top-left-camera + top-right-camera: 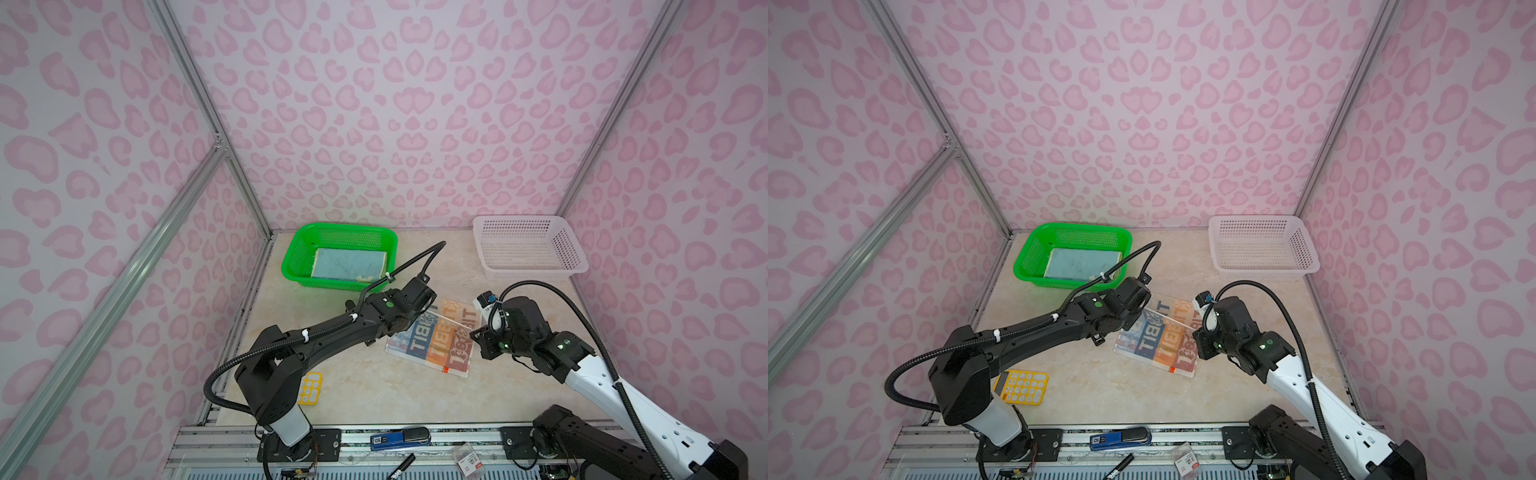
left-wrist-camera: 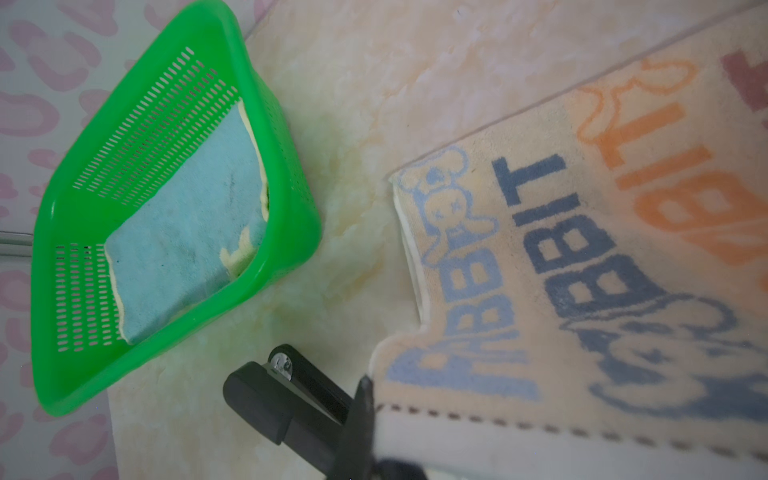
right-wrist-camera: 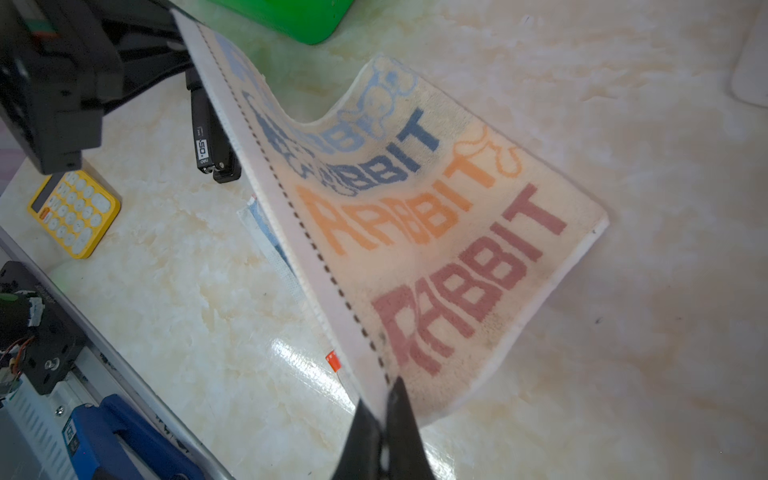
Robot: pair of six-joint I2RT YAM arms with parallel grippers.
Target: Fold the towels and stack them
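My right gripper moves back and down toward the orange tag (image 1: 445, 369) (image 3: 333, 360) on the towel's near edge next and releases its corner, because the stitched edge is still held up.
A cream towel (image 1: 436, 340) (image 1: 1163, 340) printed with "RABBIT" in blue, orange and red lies in the middle of the table. Its stitched white edge is lifted and stretched between my two grippers. The left gripper (image 2: 368, 384) (image 1: 430, 309) is shut on one corner of that towel edge (image 2: 582, 257). At the other corner, the right gripper (image 3: 388, 390) (image 1: 473, 332) is shut on the towel (image 3: 436, 232). A folded light blue towel (image 1: 347, 264) (image 1: 1081, 262) (image 2: 187, 232) lies in the green basket (image 1: 291, 266) (image 1: 1021, 266) (image 2: 286, 257).
A white mesh basket (image 1: 536, 274) (image 1: 1266, 272) stands at the back right. A yellow calculator (image 1: 1021, 386) (image 3: 75, 214) lies at the front left, and a small black stapler (image 2: 286, 395) (image 3: 210, 145) beside the left gripper. A blue stapler (image 1: 399, 438) rests on the front rail.
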